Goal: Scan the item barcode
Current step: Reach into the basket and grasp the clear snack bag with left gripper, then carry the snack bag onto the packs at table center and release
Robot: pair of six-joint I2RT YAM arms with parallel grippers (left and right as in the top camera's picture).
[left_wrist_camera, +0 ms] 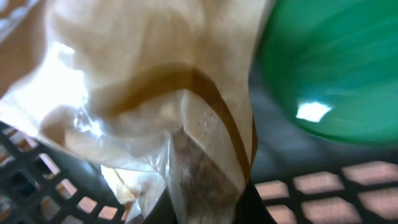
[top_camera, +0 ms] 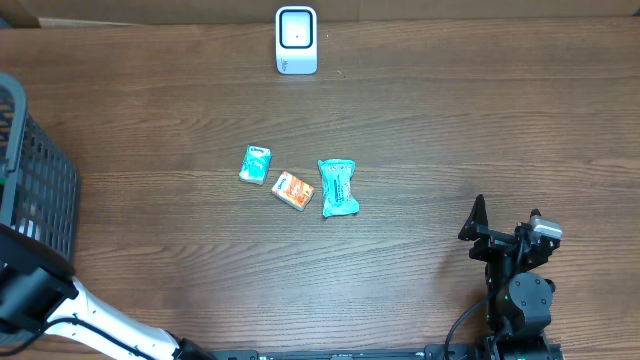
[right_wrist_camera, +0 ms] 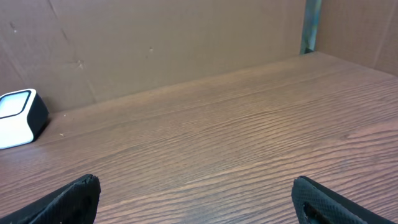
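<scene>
My left gripper should next lift the pouch, carry it past the basket's side to the orange pack, to the gripper's right in the overhead view, and release it.
In the left wrist view a crinkly tan and clear plastic pouch with a brown stripe fills most of the frame. My left gripper is shut on its lower end, the dark fingers pressing in from both sides. Under it lies the basket's grid floor. From overhead the left arm shows, at the bottom left by the basket. The white scanner stands at the table's far edge and also shows in the right wrist view. My right gripper rests open at the near right with nothing between its fingers.
A dark mesh basket sits at the left edge, with a shiny green object inside beside the pouch. On the table's middle lie a teal tissue pack, an orange pack and a teal packet.
</scene>
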